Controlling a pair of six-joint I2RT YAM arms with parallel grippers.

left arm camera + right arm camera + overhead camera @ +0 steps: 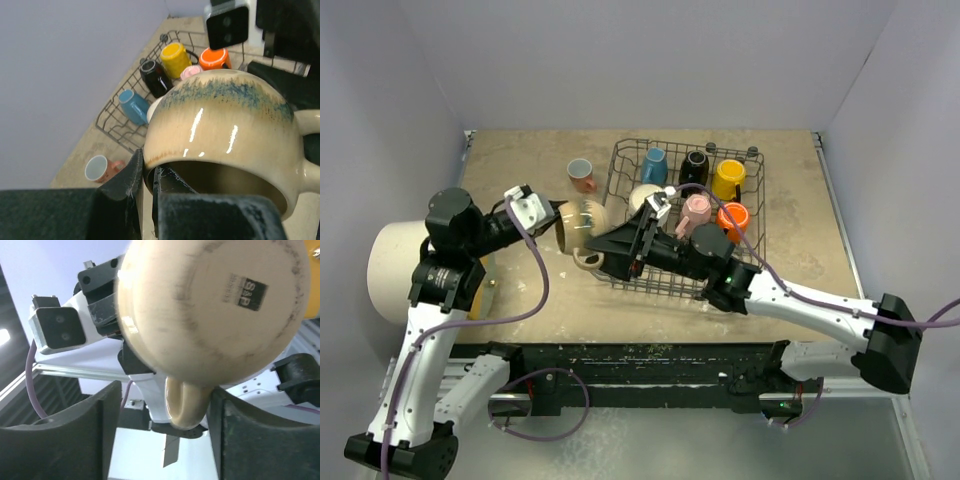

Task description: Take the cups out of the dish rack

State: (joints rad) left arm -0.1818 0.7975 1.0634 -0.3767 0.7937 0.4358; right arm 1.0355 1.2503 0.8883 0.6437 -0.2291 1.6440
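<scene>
The table is bare between the salmon mug [581,175] and the side, so my left gripper should next go outward and down there, tip the tan mug [582,226] upright and release it.
The tan mug [582,226] hangs in the air left of the dish rack [745,262]. My left gripper [558,214] is shut on its rim [147,172], one finger inside and one outside. My right gripper [602,252] is open, its jaws on either side of the mug's handle [187,405], which is close against the right finger [250,435]. The mug's base [210,305] fills the right wrist view. In the rack lie blue [653,165], black [695,166], yellow [728,179], orange [733,218], pink [696,210] and cream [643,197] mugs. A salmon mug [581,175] sits on the table.
A big cream cylinder [395,270] lies at the table's left edge, beside my left arm. The grey walls stand close at the left, back and right. My right arm reaches across the rack's near side.
</scene>
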